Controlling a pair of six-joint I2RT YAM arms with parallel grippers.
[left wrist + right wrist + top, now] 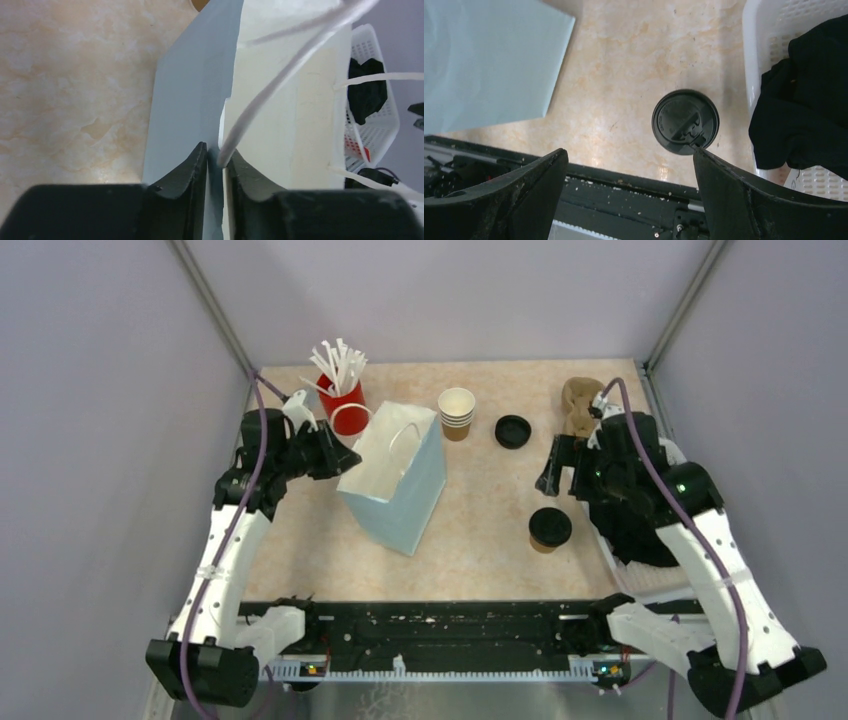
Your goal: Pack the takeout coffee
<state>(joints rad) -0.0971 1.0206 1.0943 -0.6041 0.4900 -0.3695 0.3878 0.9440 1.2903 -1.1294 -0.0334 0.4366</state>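
Note:
My right gripper is moving outward and down next, onto the edge of the brown object that faces the loose black lid, since the object lies outward and lower on the table.
The takeout coffee (550, 528), a brown paper cup with a black lid, stands upright on the table at the right front. In the right wrist view its lid (685, 121) shows from above, just beyond my right fingertip (724, 175). My right gripper (560, 485) (630, 155) is open and empty, above and slightly behind the cup. A light blue paper bag (395, 480) with a white inside stands open in the middle. My left gripper (345, 462) (215, 165) is shut on the bag's left rim (190, 100), next to a white string handle (280, 80).
A stack of lidless brown cups (456, 412), a loose black lid (512, 430) and a red cup of white straws (343, 405) stand at the back. A brown object (578, 405) lies back right. A white basket (754, 50) holding black cloth (809, 100) sits at the right edge.

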